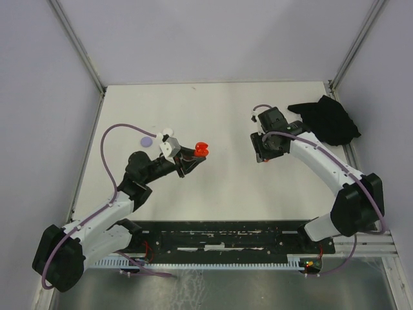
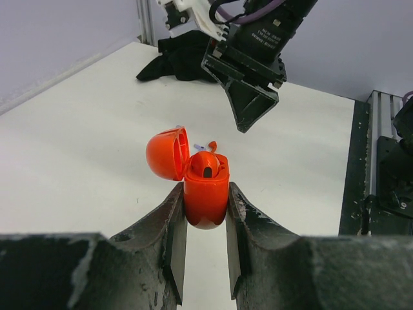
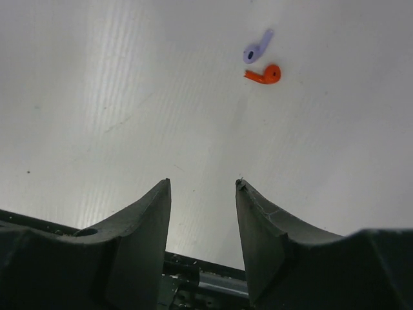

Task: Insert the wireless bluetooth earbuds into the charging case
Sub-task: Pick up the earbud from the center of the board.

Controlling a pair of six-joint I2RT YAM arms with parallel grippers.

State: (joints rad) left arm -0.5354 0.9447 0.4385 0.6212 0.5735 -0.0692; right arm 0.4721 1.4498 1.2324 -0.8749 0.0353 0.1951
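The red earbud is below my right gripper, toward the right in its wrist view, with its stem pointing crosswise. My right gripper should turn and go down next, onto the earbud's round head (image 1: 266, 160) (image 3: 272, 73).
My left gripper (image 1: 191, 158) (image 2: 205, 194) is shut on the lower body of a red-orange charging case (image 2: 206, 187) and holds it above the table. The case's lid (image 2: 166, 154) hangs open to the left. A red earbud (image 2: 209, 166) sits in its well, with a lilac earbud on the table beyond the case. The case also shows in the top view (image 1: 202, 149). My right gripper (image 1: 261, 154) (image 3: 202, 184) is open and empty, hovering over the table. A lilac earbud (image 3: 257, 48) and another red earbud (image 3: 264, 75) lie side by side on the table ahead of it.
A black cloth (image 1: 326, 119) lies at the back right, also in the left wrist view (image 2: 177, 58). A lilac disc (image 1: 147, 141) and a white piece (image 1: 168, 131) lie behind the left gripper. The right gripper (image 2: 248, 110) hangs just beyond the case.
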